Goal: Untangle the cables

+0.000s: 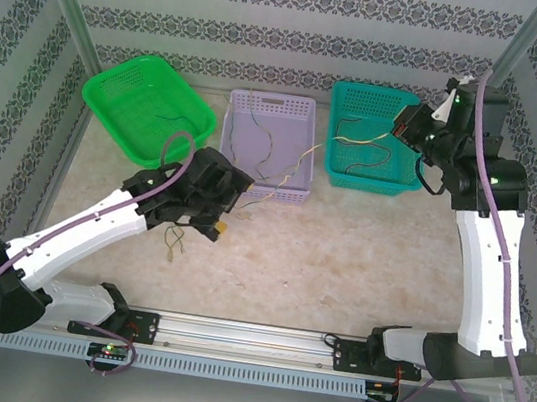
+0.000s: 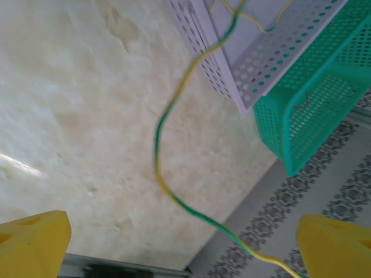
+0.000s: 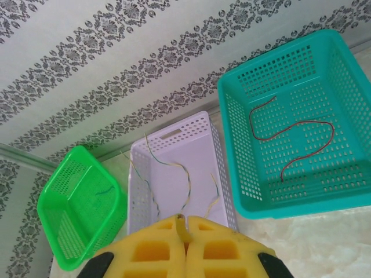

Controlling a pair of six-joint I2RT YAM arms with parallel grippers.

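Observation:
The green-and-yellow cable hangs clear of the lilac basket farther outward, so my left gripper eases outward there next. Then it closes with its fingers astride that free stretch [image 1: 252, 203].
A green-and-yellow cable [image 2: 158, 152] hangs from my right gripper and runs down between my left gripper's [image 2: 185, 246] fingers, which stand wide apart and open without touching it. My left gripper [image 1: 226, 211] hovers at the lilac basket's [image 1: 294, 197] front left corner. My right gripper [image 3: 185, 234] is shut on the yellow end of a cable [image 3: 182, 225], high above the baskets. From above, that right gripper [image 1: 404, 131] is over the teal basket [image 1: 335, 176], with a thin cable [image 1: 322, 148] trailing back to the lilac basket. More green-yellow cables [image 3: 186, 179] lie in the lilac basket [image 3: 141, 152].
A red cable [image 3: 295, 130] lies in the teal basket [image 3: 232, 150], a dark one [image 3: 103, 191] in the green basket [image 3: 55, 226]. A short loose wire [image 1: 175, 239] lies on the table below my left gripper. The green basket [image 1: 100, 110] sits tilted at the back left.

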